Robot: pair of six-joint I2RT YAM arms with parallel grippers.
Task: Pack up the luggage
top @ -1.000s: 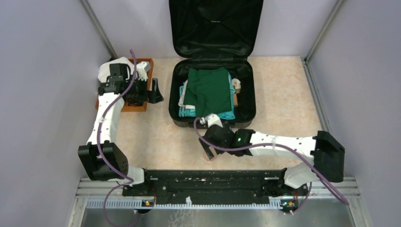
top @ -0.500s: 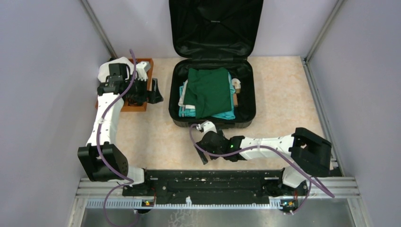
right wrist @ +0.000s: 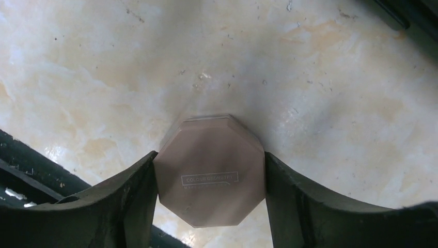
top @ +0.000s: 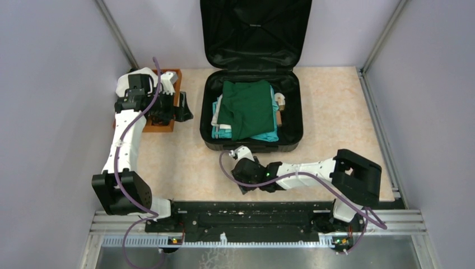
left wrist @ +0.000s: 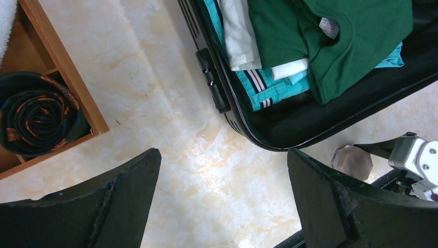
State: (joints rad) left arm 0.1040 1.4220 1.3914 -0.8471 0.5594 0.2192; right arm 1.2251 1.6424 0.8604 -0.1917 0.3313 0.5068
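My right gripper lifts the compact outward over the luggage's near rim next. It then lowers it onto the empty part of the luggage beside the clothes [top: 289, 123], by the bottle.
The luggage [top: 293, 134] lies open at the table's back, its lid [top: 255, 33] standing upright. Inside it a folded green shirt [top: 246, 106] lies on teal and white clothes. A pinkish-brown octagonal compact [right wrist: 210, 173] rests on the table in front of the luggage. My right gripper [right wrist: 210, 157] is down over it, a finger pressed against each side. The compact [left wrist: 353, 161] also shows in the left wrist view. My left gripper [left wrist: 223, 155] hangs open and empty above bare table, between the wooden tray and the luggage [left wrist: 227, 103].
A brown wooden tray [top: 159, 128] sits at the left, under my left arm, with a rolled dark cloth [left wrist: 36, 119] in one compartment. A small pale bottle [top: 280, 101] lies in the luggage beside the clothes. Grey walls close in both sides.
My right arm has pulled back and swung left, lowering its gripper over the compact, and its jaws have closed in against it. The left arm has not moved.
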